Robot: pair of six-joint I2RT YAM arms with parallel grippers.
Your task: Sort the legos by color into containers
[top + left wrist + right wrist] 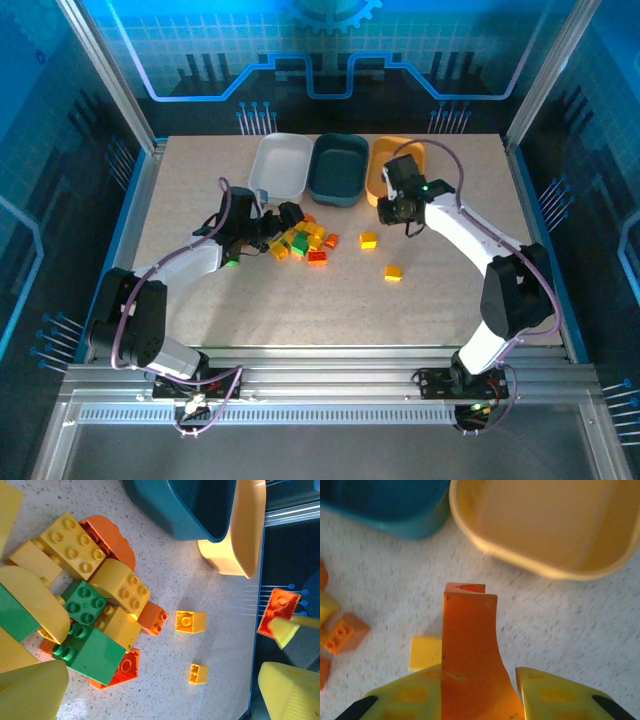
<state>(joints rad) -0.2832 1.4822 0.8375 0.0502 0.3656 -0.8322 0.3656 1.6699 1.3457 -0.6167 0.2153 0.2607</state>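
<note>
My right gripper carries the tall orange-red brick (469,645) outward over the open inside of the yellow-orange tray (547,522) next and releases it there, since the tray lies just outward.
A pile of green, yellow and orange-red legos (303,240) lies left of the table's middle, seen close up as a pile (90,610) in the left wrist view. My left gripper (272,228) hangs at its left edge, open, its yellow fingers (31,690) spread wide with nothing between them. Two yellow bricks (368,240) (393,273) lie apart to the right. My right gripper (402,208) is shut on a tall orange-red brick (469,645), held just in front of the yellow-orange tray (545,525). The white tray (280,165) and teal tray (338,168) stand beside it.
The three trays stand side by side along the back of the table, touching. A metal frame (120,90) and blue side panels wall in the table. Bare tabletop (300,310) stretches in front of the pile toward the arm bases.
</note>
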